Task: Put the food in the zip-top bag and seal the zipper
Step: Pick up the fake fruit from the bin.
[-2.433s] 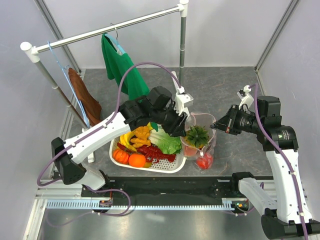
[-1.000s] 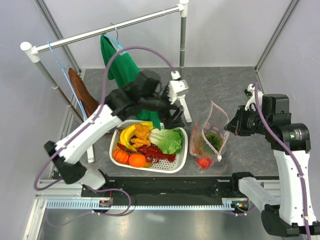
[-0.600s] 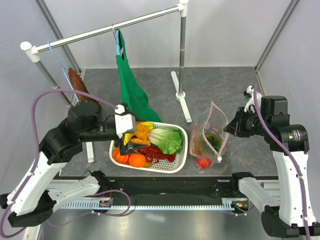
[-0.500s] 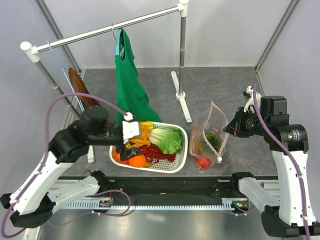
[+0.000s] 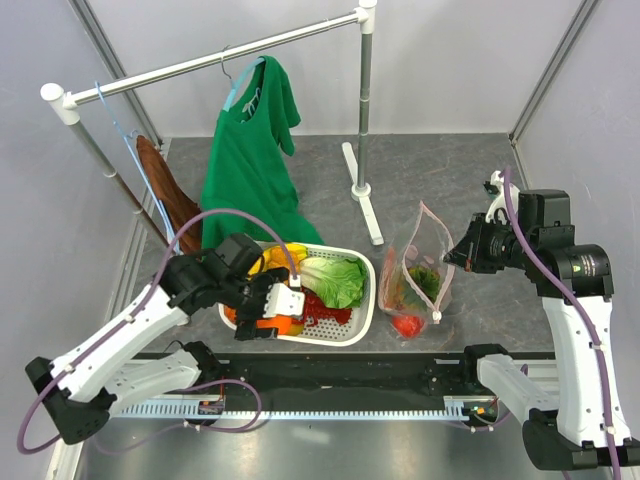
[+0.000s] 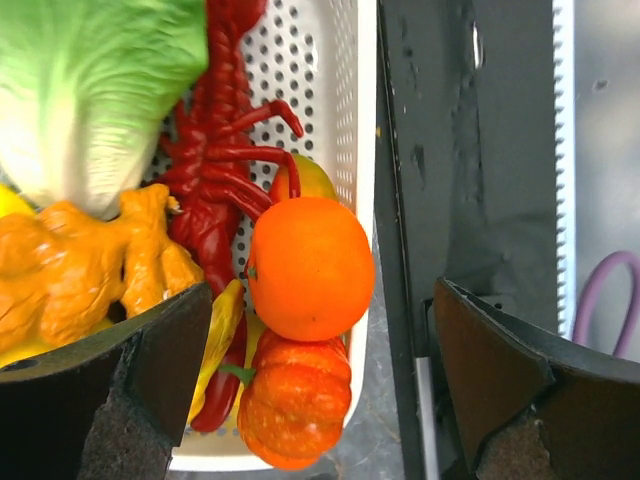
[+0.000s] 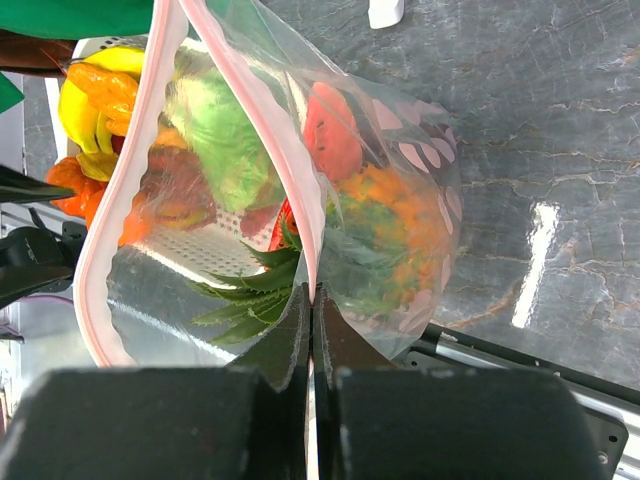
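My left gripper lowers into the near side of the basket next, with open fingers around the orange, because that fruit lies uncovered between them.
The zip-top bag stands right of the white basket, its mouth gaping upward. My right gripper is shut on the far side of the pink zipper, pinching it at my right gripper. Inside the bag lie a pineapple, a red piece and orange food. My left gripper hangs open over the basket's near left corner. Between its open jaws at my left gripper show an orange, a pumpkin, a red lobster and lettuce.
A green shirt hangs from the clothes rack, whose pole and foot stand behind the bag. A brown cloth hangs at the left. A black rail runs along the near edge, close to the basket rim.
My left arm has left the bag, swung round by the left and come down open over the basket's near left corner. The green shirt swung on its hanger. The right gripper still holds the bag.
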{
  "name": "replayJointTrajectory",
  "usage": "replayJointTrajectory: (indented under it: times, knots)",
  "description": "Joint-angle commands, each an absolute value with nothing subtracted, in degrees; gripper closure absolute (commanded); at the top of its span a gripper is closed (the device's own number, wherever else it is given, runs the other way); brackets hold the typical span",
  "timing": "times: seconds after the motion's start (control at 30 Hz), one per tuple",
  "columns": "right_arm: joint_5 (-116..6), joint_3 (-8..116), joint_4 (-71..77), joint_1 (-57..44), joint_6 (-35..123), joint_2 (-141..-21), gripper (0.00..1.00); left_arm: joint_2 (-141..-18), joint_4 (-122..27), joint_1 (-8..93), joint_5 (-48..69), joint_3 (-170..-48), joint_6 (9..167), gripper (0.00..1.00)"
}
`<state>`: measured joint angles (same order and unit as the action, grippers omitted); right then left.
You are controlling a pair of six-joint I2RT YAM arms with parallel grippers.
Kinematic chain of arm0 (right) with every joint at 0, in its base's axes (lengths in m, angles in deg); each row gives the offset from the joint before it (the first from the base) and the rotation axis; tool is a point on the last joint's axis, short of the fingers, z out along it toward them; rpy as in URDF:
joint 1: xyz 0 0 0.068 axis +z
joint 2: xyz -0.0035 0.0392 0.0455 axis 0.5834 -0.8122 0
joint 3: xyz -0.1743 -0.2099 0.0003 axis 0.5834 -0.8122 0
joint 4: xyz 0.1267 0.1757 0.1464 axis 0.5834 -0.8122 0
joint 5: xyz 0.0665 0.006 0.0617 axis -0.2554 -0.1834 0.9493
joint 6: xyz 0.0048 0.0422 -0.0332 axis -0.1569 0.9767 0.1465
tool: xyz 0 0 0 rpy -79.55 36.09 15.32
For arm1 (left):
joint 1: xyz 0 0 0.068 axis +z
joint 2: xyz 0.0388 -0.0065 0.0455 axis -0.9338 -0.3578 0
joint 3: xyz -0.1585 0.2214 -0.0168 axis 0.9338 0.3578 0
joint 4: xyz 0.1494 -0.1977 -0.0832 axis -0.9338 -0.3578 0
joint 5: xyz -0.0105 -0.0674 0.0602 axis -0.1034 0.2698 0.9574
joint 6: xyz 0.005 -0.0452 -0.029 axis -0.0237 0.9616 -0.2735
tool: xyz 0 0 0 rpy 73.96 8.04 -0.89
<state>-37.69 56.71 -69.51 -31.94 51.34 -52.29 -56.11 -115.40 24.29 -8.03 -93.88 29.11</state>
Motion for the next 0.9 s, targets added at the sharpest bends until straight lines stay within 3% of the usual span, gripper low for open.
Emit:
replayJointTrajectory:
  times: [0.0, 0.23, 0.3, 0.4, 0.53, 0.7, 0.87]
  knots:
    - [-37.00, 56.52, -67.79, -31.99, 51.89, -52.49, 1.00, -58.22, -112.42, 22.11, -4.96, -91.34, 22.39, 0.02]
    - [-36.30, 56.69, -67.62, -31.91, 51.98, -53.02, 1.00, -60.33, -108.89, 18.42, 0.84, -86.42, 21.25, 0.02]
    - [-36.21, 56.78, -67.62, -32.00, 51.98, -53.11, 1.00, -60.15, -108.10, 17.54, 2.07, -85.01, 21.25, 0.06]
    - [-36.04, 56.52, -67.53, -31.99, 52.15, -53.19, 1.00, -60.33, -107.30, 17.10, 3.39, -84.22, 21.16, 0.16]
    - [-35.95, 56.52, -67.44, -31.99, 52.06, -53.19, 1.00, -60.16, -107.48, 16.74, 3.93, -85.53, 21.34, 0.36]
    - [-35.86, 56.61, -67.44, -32.00, 52.15, -53.46, 1.00, -60.59, -109.49, 16.48, -1.16, -95.10, 23.27, 0.59]
    - [-35.51, 56.43, -67.09, -31.91, 52.41, -53.63, 1.00, -64.72, -111.70, 15.52, -10.04, -108.98, 28.09, 0.65]
